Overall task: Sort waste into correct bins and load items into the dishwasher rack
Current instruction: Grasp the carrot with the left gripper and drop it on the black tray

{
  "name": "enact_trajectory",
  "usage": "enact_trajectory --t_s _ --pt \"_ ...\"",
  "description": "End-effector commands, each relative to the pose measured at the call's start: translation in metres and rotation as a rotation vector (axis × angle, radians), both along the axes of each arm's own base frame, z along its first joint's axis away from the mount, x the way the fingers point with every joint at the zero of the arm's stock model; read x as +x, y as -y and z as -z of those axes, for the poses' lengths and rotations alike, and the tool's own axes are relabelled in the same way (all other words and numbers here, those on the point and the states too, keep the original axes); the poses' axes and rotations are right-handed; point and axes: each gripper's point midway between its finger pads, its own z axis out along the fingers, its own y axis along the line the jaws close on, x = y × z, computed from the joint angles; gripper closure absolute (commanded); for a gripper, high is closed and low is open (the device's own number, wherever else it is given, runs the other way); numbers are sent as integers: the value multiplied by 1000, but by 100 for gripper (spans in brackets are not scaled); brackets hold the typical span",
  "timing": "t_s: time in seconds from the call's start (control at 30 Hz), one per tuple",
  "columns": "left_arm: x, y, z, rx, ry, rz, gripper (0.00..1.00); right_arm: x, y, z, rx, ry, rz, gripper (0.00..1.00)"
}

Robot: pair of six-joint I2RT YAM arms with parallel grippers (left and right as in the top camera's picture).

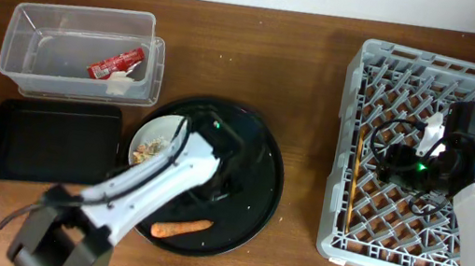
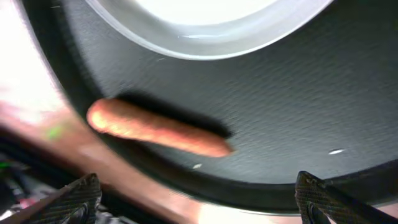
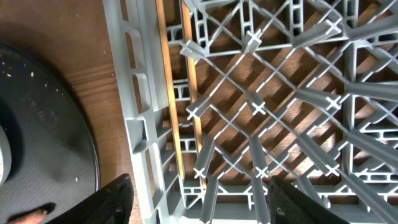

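Note:
The left gripper lowers next onto the carrot's thinner end [image 1: 202, 227], which lies below it on the round tray [image 1: 255, 202], because that end rests clear of the tray's rim.
The orange carrot [image 1: 181, 229] lies at the front of the round black serving tray [image 1: 255, 202]. My left gripper [image 1: 229, 177] is open and empty above that tray; in the left wrist view [image 2: 199, 186] the carrot [image 2: 155, 129] lies just ahead of it, below the plate [image 2: 211, 25]. The pale plate [image 1: 157, 135] holds beige food scraps [image 1: 155, 147]. The red wrapper [image 1: 116, 63] and white tissue [image 1: 120, 85] lie in the clear tub [image 1: 85, 14]. My right gripper [image 1: 393, 166] [image 3: 202, 193] is open and empty over the grey rack [image 1: 418, 61]. Two chopsticks [image 1: 360, 170] [image 3: 166, 81] lie along the rack's left wall. No bowl or cup shows.
The flat black rectangular tray [image 1: 52, 141] sits below the tub, left of the round tray. The rack wall [image 3: 134, 112] stands between my right gripper and the round tray [image 3: 43, 124]. Bare wooden table lies between the tray and the rack.

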Motion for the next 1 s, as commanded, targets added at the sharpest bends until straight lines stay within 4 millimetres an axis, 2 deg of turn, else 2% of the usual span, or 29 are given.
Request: enact_trajectory --t_s 0.0,0.1,0.17,0.2,0.27,0.37,0.6,0.7,0.8,0.83,0.87,0.9,0.97 --pt "-18 -21 -11 21 110 23 1 0 -1 2 10 -5 -9 31" --pt "-41 -13 18 -120 99 -167 1 -1 -1 2 11 -11 -9 31" --pt "-37 5 29 -215 108 -175 1 -2 -1 2 12 -13 -9 31" --pt "-34 7 33 -229 122 -196 1 -2 -2 2 11 -14 -9 31" --pt "-40 1 45 -207 116 -320 2 -2 -2 2 12 -14 -9 31" --pt "-42 -1 63 -219 131 -359 2 -2 -2 2 12 -14 -9 31" --pt "-30 -11 68 -175 210 -378 3 -3 -2 2 12 -18 -9 31" --pt "-28 -10 77 -197 230 -378 8 -3 -2 2 12 -18 -10 31" --pt "-28 -10 77 -197 230 -378 11 -3 -2 2 13 -18 -9 31" --pt "-28 -10 77 -198 229 -378 20 -3 -2 3 13 -19 -9 31" --pt "-29 -10 77 -200 227 -378 22 -4 -2 3 13 -22 -9 31" --pt "-29 -10 77 -200 227 -378 29 -5 -2 3 14 -26 -10 31" --pt "-26 -11 77 -194 242 -381 32 -6 -2 3 15 -30 -9 31"
